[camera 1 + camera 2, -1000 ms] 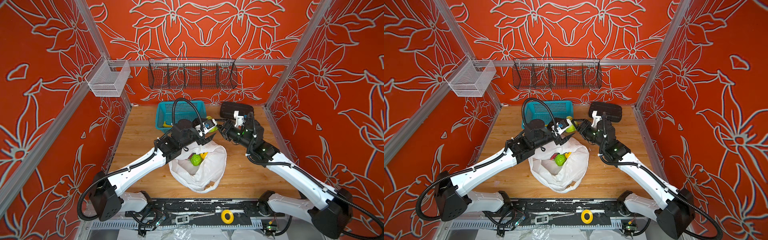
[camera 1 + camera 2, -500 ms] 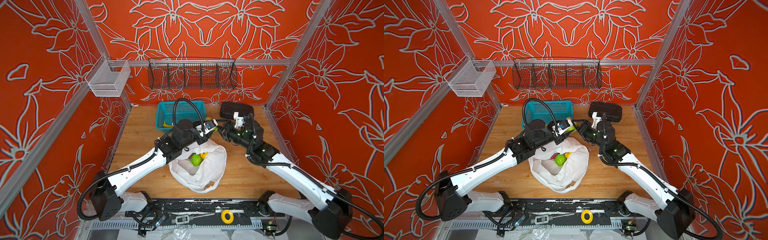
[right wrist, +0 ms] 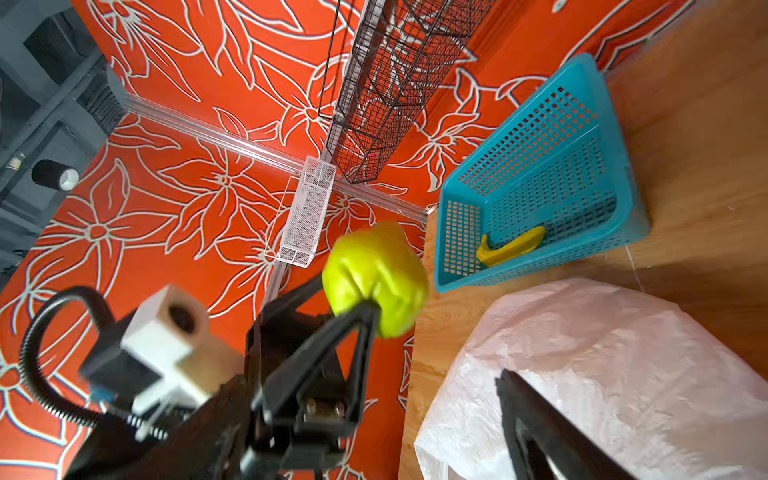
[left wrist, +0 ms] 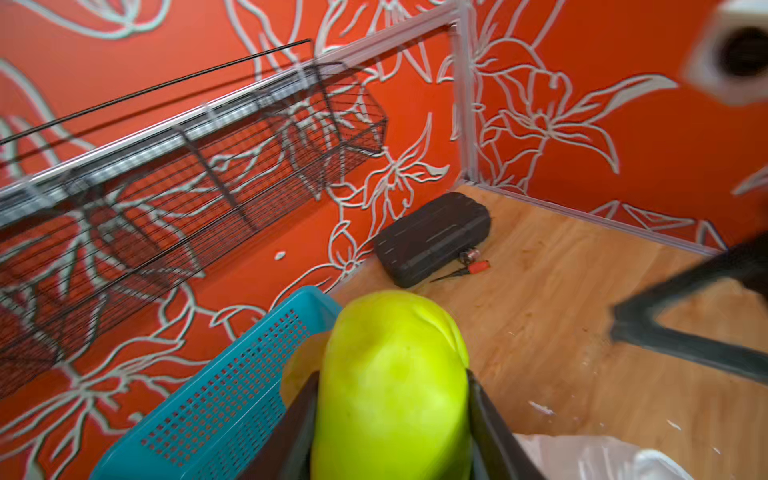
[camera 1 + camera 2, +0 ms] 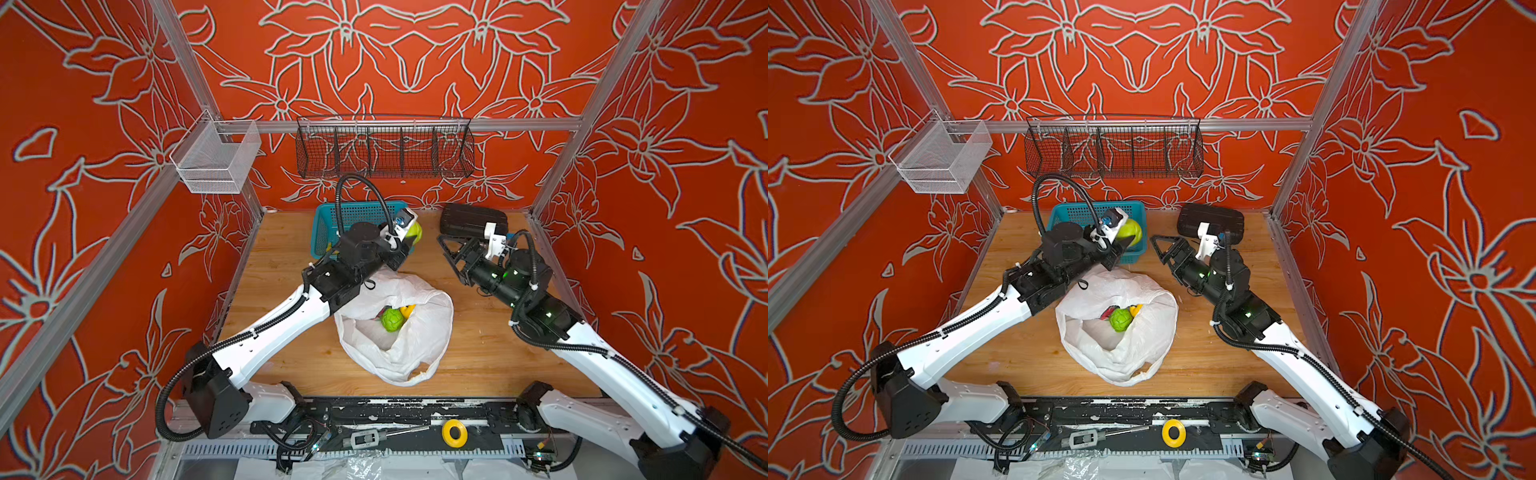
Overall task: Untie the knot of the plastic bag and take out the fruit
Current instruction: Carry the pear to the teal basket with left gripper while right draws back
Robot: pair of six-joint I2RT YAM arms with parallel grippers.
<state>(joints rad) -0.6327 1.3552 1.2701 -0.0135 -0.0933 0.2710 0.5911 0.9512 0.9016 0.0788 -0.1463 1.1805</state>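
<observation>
The pale green fruit goes across the basket next, down to the bare bottom of the teal basket beside the banana, where my left gripper will release it.
The plastic bag (image 5: 399, 349) lies open-mouthed in mid-table, white and crinkled. Its knot does not show. Inside it sit a bumpy green fruit (image 5: 392, 319) and a yellow one (image 5: 408, 309). My left gripper (image 5: 409, 243) is shut on a pale green fruit (image 4: 395, 382), both fingers pressed against its sides, and holds it above the near right corner of the teal basket (image 5: 332, 226). My right gripper (image 5: 444, 249) stands wide open with nothing in it, a short way to the right of that fruit (image 3: 376, 276). One of its fingers (image 3: 536, 415) hangs over the bag (image 3: 602, 353).
A yellow banana (image 3: 511, 247) lies in the teal basket (image 3: 536, 174). A black case (image 5: 473, 218) sits at the back right, with a small red-handled tool (image 4: 473, 268) beside it. A black wire rack (image 5: 384, 147) and a white mesh bin (image 5: 214, 166) hang on the walls.
Both grippers met at the pale green fruit. The left one closed on it, and the right one opened and drew back to the right.
</observation>
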